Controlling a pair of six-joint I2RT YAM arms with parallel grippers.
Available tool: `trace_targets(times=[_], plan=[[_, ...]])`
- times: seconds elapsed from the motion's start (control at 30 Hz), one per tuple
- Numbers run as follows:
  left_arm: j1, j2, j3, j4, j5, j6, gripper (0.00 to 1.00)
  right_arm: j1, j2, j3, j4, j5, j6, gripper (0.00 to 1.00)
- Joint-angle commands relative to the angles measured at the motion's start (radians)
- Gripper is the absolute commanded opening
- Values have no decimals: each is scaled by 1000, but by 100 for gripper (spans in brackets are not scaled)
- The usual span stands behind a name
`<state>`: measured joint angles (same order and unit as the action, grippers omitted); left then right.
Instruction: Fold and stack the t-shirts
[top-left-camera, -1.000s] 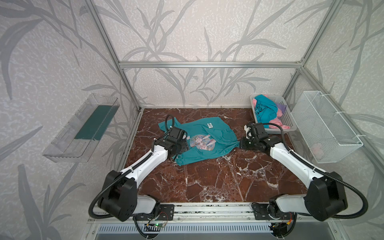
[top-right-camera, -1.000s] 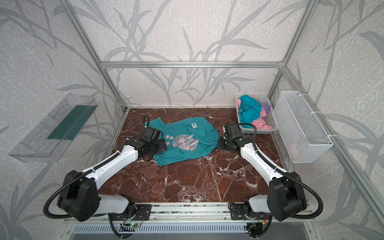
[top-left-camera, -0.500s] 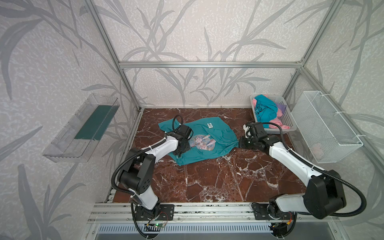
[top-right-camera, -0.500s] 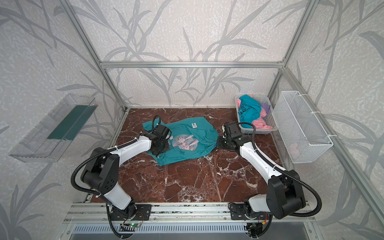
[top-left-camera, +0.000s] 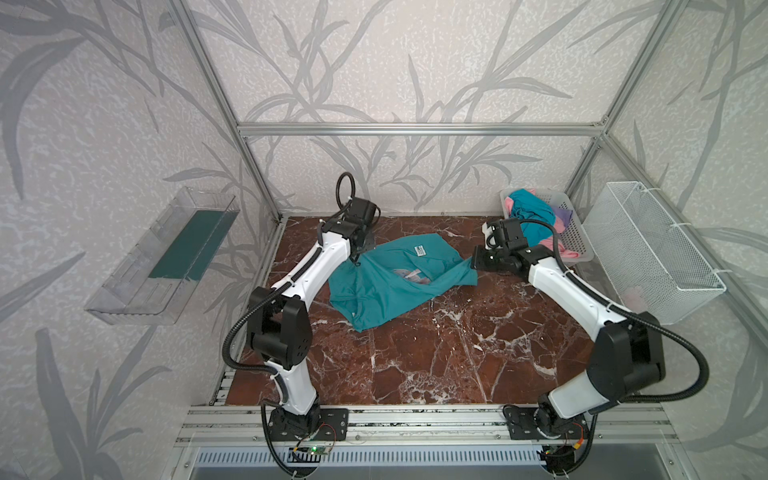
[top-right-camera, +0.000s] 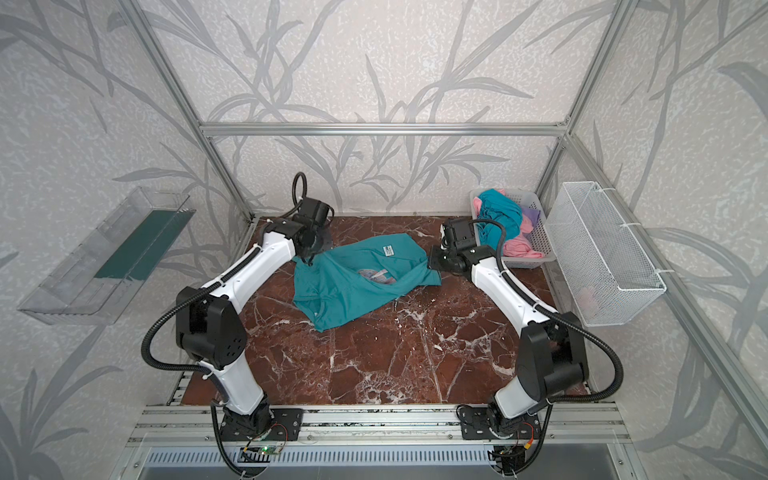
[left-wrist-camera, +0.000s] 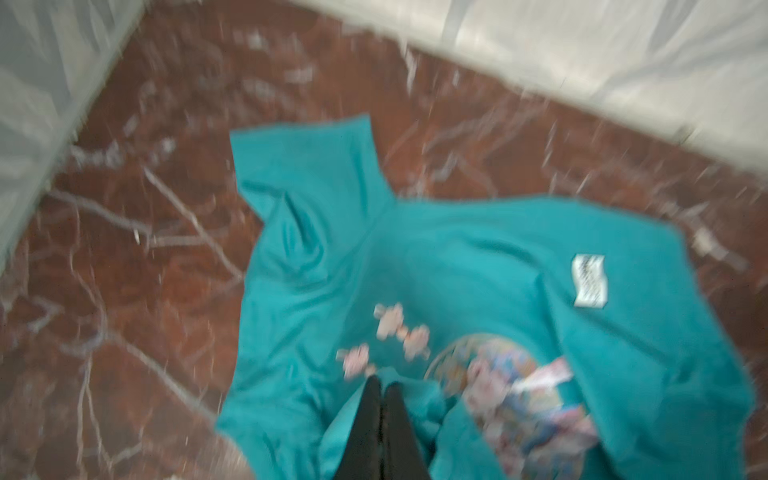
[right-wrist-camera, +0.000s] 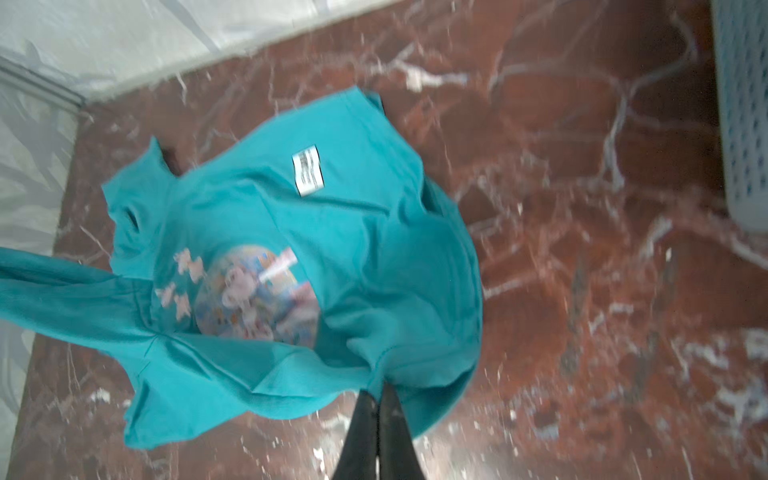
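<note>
My right gripper moves up with the edge of the teal t-shirt (top-left-camera: 386, 291) next, then back and down over the near bare marble and releases, because the shirt lies crumpled.
A teal t-shirt (top-left-camera: 386, 291) (top-right-camera: 345, 295) lies crumpled on the marble table, its white label (top-left-camera: 419, 250) (right-wrist-camera: 308, 169) facing up. A fold partly covers its round pink print (left-wrist-camera: 498, 395) (right-wrist-camera: 253, 295). My left gripper (top-left-camera: 355, 260) (top-right-camera: 309, 262) (left-wrist-camera: 381, 380) is shut on a raised fold at the shirt's left edge. My right gripper (top-left-camera: 473, 261) (top-right-camera: 429, 261) (right-wrist-camera: 378, 392) is shut on the shirt's right edge, which is lifted off the table. More t-shirts, teal (top-left-camera: 530, 208), pink (top-left-camera: 559, 245) and lilac (top-left-camera: 563, 214), are heaped at the back right.
The heaped shirts sit in a grey perforated basket (top-left-camera: 579, 245) in the back right corner, just behind my right wrist. A white wire basket (top-left-camera: 656, 249) hangs on the right wall and a clear tray (top-left-camera: 166, 257) on the left wall. Bare marble lies in front of the shirt.
My left gripper has shut on the shirt's left edge and risen toward the back. The shirt is now drawn up at both sides, and a fold has slid over part of the print.
</note>
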<state>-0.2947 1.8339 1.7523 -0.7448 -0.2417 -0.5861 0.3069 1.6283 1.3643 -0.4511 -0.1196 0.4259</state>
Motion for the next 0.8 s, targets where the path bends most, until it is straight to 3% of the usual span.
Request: trace_targets(times=[0.0, 0.27, 0.33, 0.43, 0.53, 0.67, 0.77], plan=[[46, 53, 255, -84, 11, 69, 0, -17, 113, 240, 3, -2, -30, 0], [109, 237, 1050, -244, 57, 153, 0, -38, 423, 1040, -185, 1, -99, 0], [129, 200, 1079, -211, 66, 167, 0, -38, 447, 1171, -214, -10, -122, 0], [140, 42, 921, -101, 65, 205, 0, -38, 400, 1210, -225, -27, -176, 0], [140, -188, 599, 69, 67, 240, 0, -37, 242, 986, -173, -25, -208, 0], [141, -484, 168, 193, 24, 233, 0, -37, -130, 299, 181, 26, -148, 0], [138, -683, -151, 200, 30, 181, 0, -36, -335, -81, 236, 59, -94, 0]])
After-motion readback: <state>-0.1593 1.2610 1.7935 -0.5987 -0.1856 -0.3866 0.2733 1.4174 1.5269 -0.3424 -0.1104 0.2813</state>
